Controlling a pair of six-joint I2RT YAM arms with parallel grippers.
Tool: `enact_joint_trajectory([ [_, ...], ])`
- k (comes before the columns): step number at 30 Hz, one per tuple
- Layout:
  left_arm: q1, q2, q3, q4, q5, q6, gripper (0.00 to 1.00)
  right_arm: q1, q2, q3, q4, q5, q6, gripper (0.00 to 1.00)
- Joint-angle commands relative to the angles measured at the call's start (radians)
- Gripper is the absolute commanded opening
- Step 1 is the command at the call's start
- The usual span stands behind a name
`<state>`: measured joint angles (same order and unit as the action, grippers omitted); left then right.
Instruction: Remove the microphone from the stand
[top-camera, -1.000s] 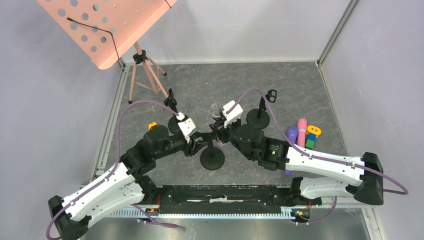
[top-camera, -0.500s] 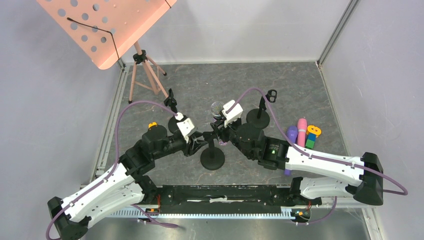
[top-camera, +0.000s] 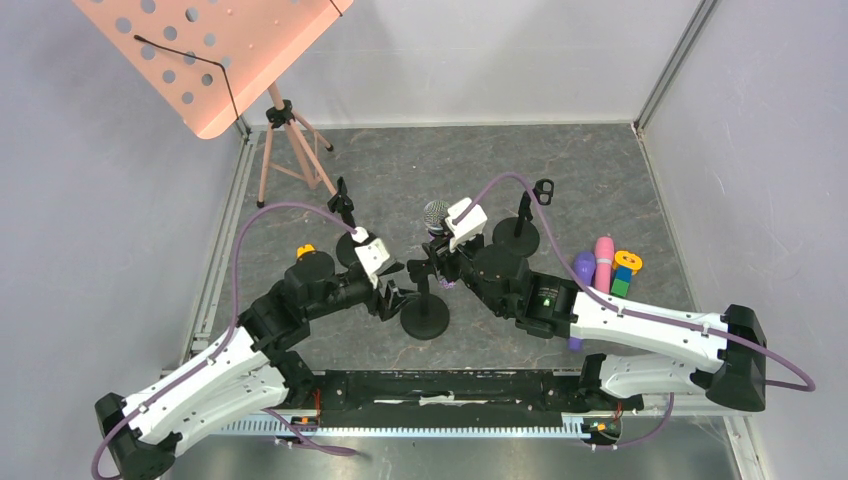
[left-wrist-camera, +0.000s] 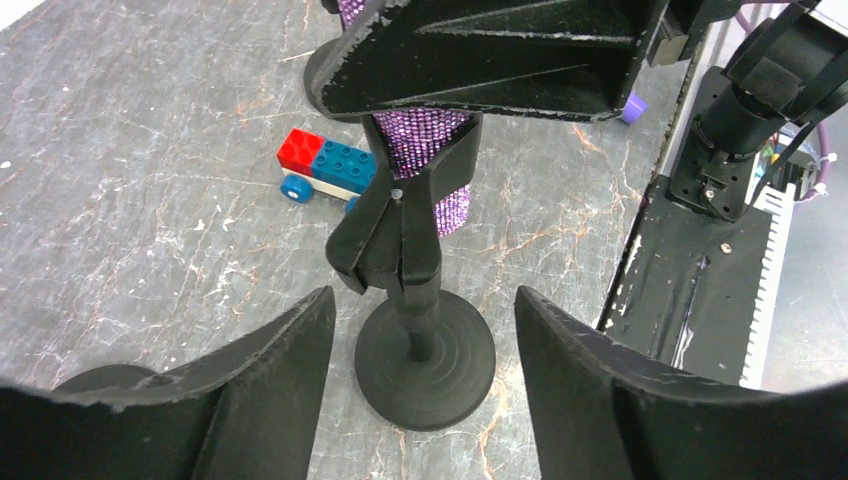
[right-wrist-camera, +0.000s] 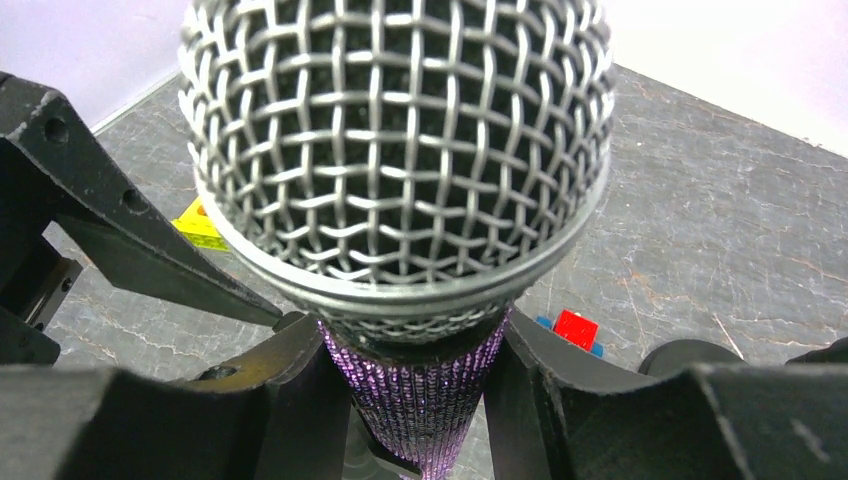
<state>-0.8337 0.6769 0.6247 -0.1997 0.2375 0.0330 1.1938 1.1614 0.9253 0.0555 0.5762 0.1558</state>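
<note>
My right gripper should next carry the microphone (top-camera: 435, 216) right in the top view, then lower and release it on the bare tabletop by the purple microphone.
The microphone (top-camera: 435, 216), with a silver mesh head (right-wrist-camera: 400, 140) and a glittery purple body (right-wrist-camera: 425, 410), stands upright over the black stand (top-camera: 425, 320). My right gripper (top-camera: 441, 257) is shut on the purple body just under the head, one finger on each side (right-wrist-camera: 285, 400). In the left wrist view the body's lower end (left-wrist-camera: 425, 160) sits in the fork of the stand's clip (left-wrist-camera: 392, 240). My left gripper (left-wrist-camera: 422, 300) is open, its fingers (left-wrist-camera: 270, 370) well apart on either side of the stand's pole and round base (left-wrist-camera: 425, 365), touching neither.
A pink music stand (top-camera: 215, 60) rises at the back left. Two more small black stands (top-camera: 517, 232) (top-camera: 347, 222) flank the middle one. Toy bricks and pink and purple pieces (top-camera: 603, 266) lie to the right. A brick car (left-wrist-camera: 325, 170) sits beyond the stand.
My left gripper has let go of the stand's pole, opened, and stayed where it was. The right gripper and microphone have stayed put.
</note>
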Motion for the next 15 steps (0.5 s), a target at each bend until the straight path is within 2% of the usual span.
enact_joint_trajectory([
  [1, 0.001, -0.019, -0.003, 0.058, -0.017, 0.007, 0.75, -0.002, 0.003, 0.015, 0.020, -0.009, 0.001, 0.46],
  [3, 0.001, -0.005, 0.000, 0.072, -0.026, 0.018, 0.82, -0.002, 0.001, 0.012, 0.020, -0.017, 0.006, 0.46],
  [6, 0.000, 0.024, 0.009, 0.089, -0.012, 0.028, 0.82, -0.002, 0.004, 0.010, 0.026, -0.024, 0.006, 0.46],
  [8, 0.000, 0.041, 0.009, 0.098, -0.005, 0.031, 0.77, -0.002, 0.005, 0.012, 0.024, -0.031, 0.006, 0.46],
  [12, 0.000, 0.045, 0.001, 0.082, 0.005, 0.034, 0.40, -0.002, -0.001, 0.010, 0.023, -0.031, 0.007, 0.46],
  [15, 0.000, 0.011, -0.015, 0.080, -0.006, 0.031, 0.22, -0.002, -0.002, 0.010, 0.023, -0.029, -0.001, 0.46],
])
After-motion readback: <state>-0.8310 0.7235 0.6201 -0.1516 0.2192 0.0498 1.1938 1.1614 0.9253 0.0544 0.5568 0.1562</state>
